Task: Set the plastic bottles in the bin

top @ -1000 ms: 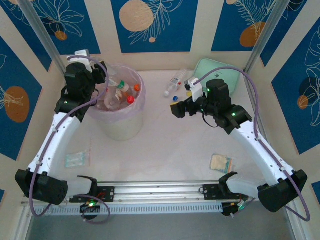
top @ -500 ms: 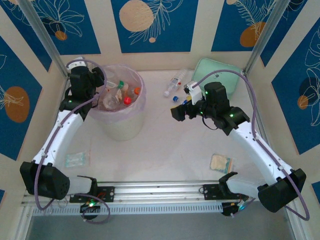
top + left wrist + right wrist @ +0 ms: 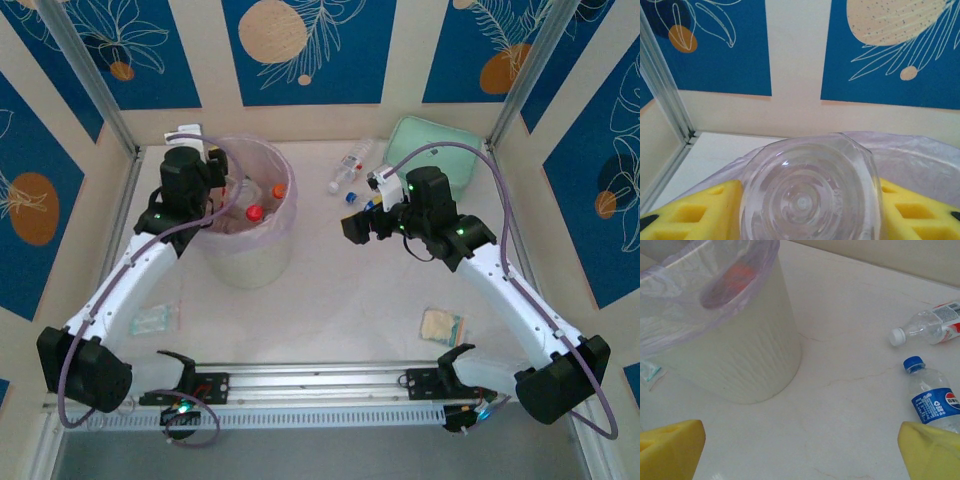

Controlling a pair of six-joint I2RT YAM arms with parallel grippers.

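Observation:
Before releasing the clear plastic bottle (image 3: 807, 192), I need to move my left gripper from the bin's rim in over the bin's opening (image 3: 920, 160).
My left gripper (image 3: 216, 180) is over the left rim of the bin (image 3: 245, 255), shut on a clear plastic bottle (image 3: 807, 192). In the left wrist view the bottle's round base faces the camera between the yellow pads (image 3: 700, 210), with the liner's rim (image 3: 925, 155) behind it. Several bottles lie inside the bin, one with a red cap (image 3: 255, 212). My right gripper (image 3: 351, 223) hangs open over bare table right of the bin (image 3: 735, 355). A white-capped bottle (image 3: 930, 327) and a blue-capped Pepsi bottle (image 3: 932, 400) lie on the table just beyond my right gripper (image 3: 800, 460).
A mint-green zip case (image 3: 435, 145) sits in the far right corner. A flat beige packet (image 3: 441, 326) lies near the right front, a small pale green packet (image 3: 152, 319) near the left front. Patterned walls close three sides.
The left arm has come down with the bottle, over the bin's left rim. The right gripper has come down slightly and stayed open.

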